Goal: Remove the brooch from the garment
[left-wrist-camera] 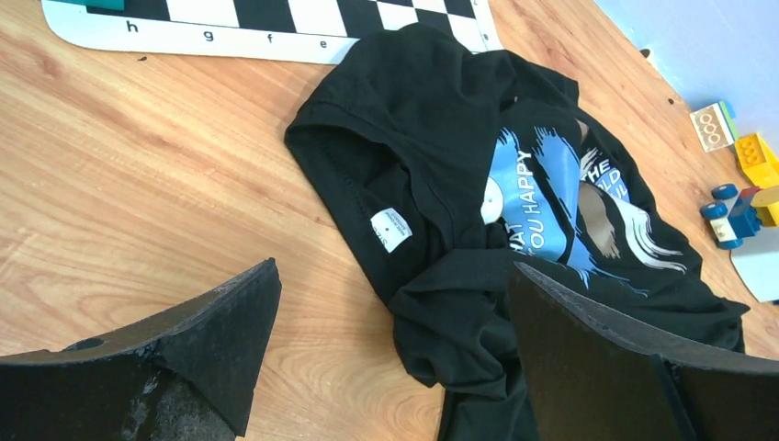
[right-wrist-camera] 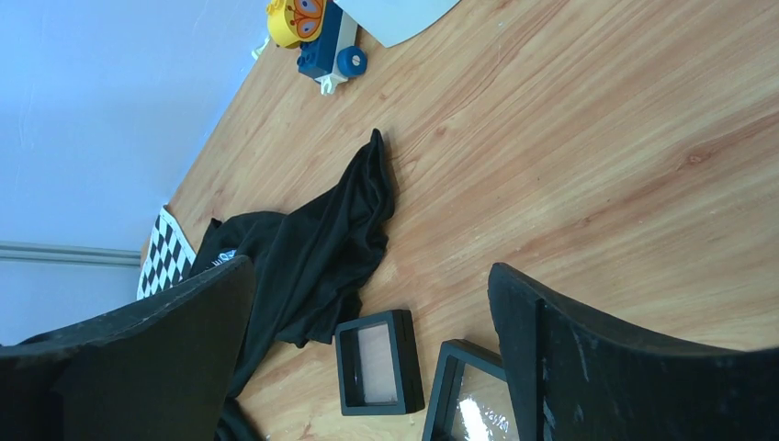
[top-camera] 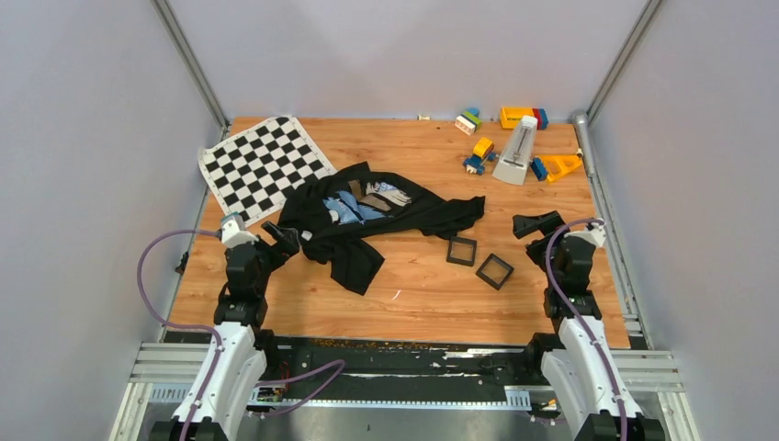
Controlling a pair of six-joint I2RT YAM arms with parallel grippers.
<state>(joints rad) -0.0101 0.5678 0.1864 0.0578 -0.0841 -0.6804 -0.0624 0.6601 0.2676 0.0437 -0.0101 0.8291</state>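
Note:
The garment's fold by the frames is below my right gripper and to its left in the top view, so my right gripper should move across and down onto that fold next.
The garment [top-camera: 367, 216], a crumpled black T-shirt with a blue, white and grey print, lies mid-table. It also shows in the left wrist view [left-wrist-camera: 432, 119] and the right wrist view [right-wrist-camera: 312, 248]. The brooch [left-wrist-camera: 492, 197], a small white disc half tucked under a fold at the print's edge, shows as a white dot from above [top-camera: 333, 217]. My left gripper [top-camera: 283, 237] is open and empty at the shirt's near-left edge [left-wrist-camera: 393, 271], short of the brooch. My right gripper [top-camera: 537, 223] is open and empty, right of the shirt [right-wrist-camera: 369, 266].
Two black square frames [top-camera: 461, 250] [top-camera: 494, 270] lie between the shirt and the right gripper, also in the right wrist view [right-wrist-camera: 378, 361]. A chequered mat [top-camera: 265, 163] lies at the back left. Toy blocks [top-camera: 519, 118], a toy car [top-camera: 479, 154] and a white wedge-shaped object [top-camera: 517, 152] stand at the back right.

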